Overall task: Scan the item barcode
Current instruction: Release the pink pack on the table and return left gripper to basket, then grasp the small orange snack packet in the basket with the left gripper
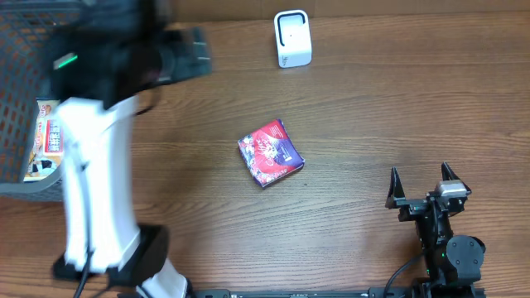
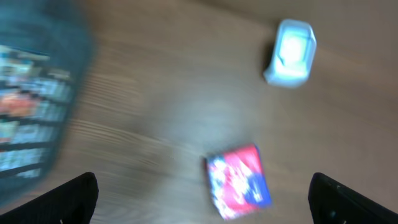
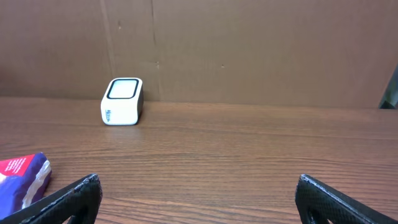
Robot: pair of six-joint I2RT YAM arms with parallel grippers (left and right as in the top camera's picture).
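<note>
I need to move my empty left gripper to the left in the overhead view and down next, because packaged items in the dark mesh basket [image 2: 23, 112] lie there below it.
The item, a red and blue packet [image 1: 271, 153], lies flat on the wooden table near the middle. The white barcode scanner [image 1: 291, 39] stands at the far edge. My left gripper [image 1: 197, 51] hovers high at the far left, blurred by motion. In the left wrist view the left gripper [image 2: 202, 186] is open and empty, with the packet [image 2: 239, 182] below it and the scanner [image 2: 291, 53] beyond. My right gripper [image 1: 422, 184] rests open at the near right, holding nothing. In the right wrist view the right gripper [image 3: 198, 186] faces the scanner [image 3: 122, 101], with the packet [image 3: 22, 180] at the left edge.
A dark mesh basket [image 1: 16, 91] with several packaged items stands at the far left, beside the left arm. It shows blurred as the basket [image 2: 37, 106] in the left wrist view. A brown cardboard wall [image 3: 249, 50] backs the table.
</note>
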